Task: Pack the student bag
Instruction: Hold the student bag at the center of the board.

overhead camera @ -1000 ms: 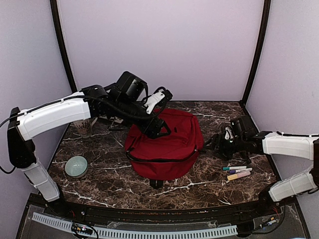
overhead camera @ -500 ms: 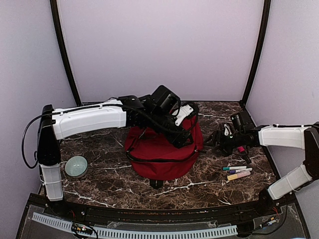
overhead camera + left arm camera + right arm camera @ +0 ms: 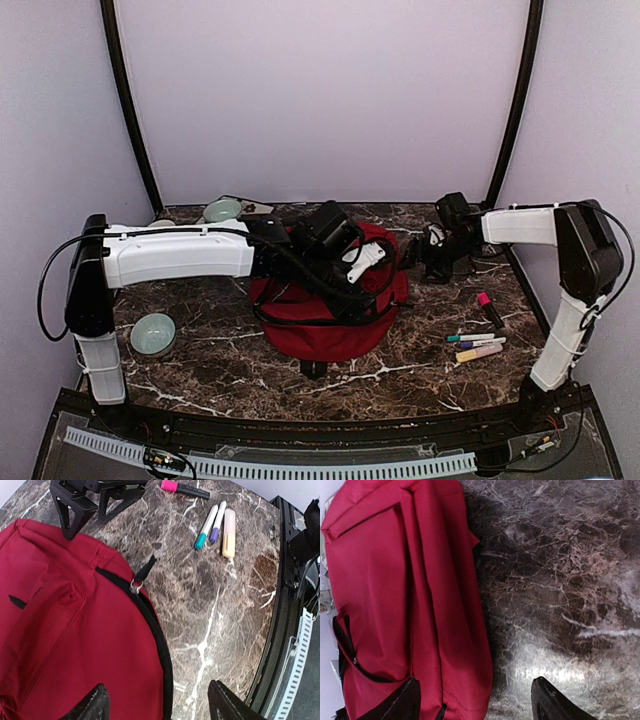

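My right gripper will next lower its open fingers onto both sides of the bag's red side fold (image 3: 401, 284) (image 3: 466, 687), because the fold is below it and to its left in the top view.
The student bag (image 3: 325, 315), a red backpack with black zippers, lies in the middle of the marble table. My left arm reaches across it, and my left gripper (image 3: 372, 285) hangs open above its right side. In the left wrist view the open left gripper (image 3: 159, 700) straddles the bag (image 3: 65, 630) and its black zipper line, with a zipper pull (image 3: 136, 585) farther off. My right gripper (image 3: 415, 255) stands open at the bag's back right edge, holding nothing. In the right wrist view the right gripper (image 3: 475, 702) spans the bag's side (image 3: 395, 580) and bare table.
Three markers (image 3: 475, 345) lie side by side at the right, with a pink-capped marker (image 3: 489, 308) behind them. A teal bowl (image 3: 153, 333) sits at the left and another bowl (image 3: 222, 210) at the back left. Purple walls enclose the table.
My left arm has swung from the back left to the right across the bag. My right arm has moved back and inward to the bag's rear right edge, uncovering the pink marker.
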Controlling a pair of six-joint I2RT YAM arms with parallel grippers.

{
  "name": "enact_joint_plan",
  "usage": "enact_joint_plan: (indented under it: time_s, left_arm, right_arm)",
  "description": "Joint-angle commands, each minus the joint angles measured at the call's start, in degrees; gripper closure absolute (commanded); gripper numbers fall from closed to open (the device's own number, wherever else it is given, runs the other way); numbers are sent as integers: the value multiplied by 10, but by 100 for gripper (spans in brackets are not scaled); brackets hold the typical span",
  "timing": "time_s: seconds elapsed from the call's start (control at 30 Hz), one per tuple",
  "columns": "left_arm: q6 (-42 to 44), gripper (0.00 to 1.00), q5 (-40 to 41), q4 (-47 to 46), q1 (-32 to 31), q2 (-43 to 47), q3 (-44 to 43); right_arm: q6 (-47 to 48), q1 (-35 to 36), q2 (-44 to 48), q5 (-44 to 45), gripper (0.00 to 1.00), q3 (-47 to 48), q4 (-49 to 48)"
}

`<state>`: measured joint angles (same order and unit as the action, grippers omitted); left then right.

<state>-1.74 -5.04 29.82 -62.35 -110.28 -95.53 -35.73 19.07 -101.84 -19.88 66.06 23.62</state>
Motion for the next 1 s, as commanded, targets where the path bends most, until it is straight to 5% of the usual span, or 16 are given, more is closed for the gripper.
enact_joint_plan:
  time_s: [0.0, 0.3, 0.63, 0.97]
  left_arm:
    - [-3, 30, 26, 22, -1, 52, 31]
    - [10, 30, 57, 52, -1, 61, 38]
    - [34, 36, 20, 90, -1, 39, 8]
    - [20, 37, -12, 86, -1, 47, -18]
  right_arm:
    - [18, 4, -57, -7, 24, 48, 36]
    - [32, 36, -134, -66, 38, 92, 26]
    - [11, 29, -55, -58, 100, 14, -29]
    - [-145, 68, 124, -37, 100, -183, -116]
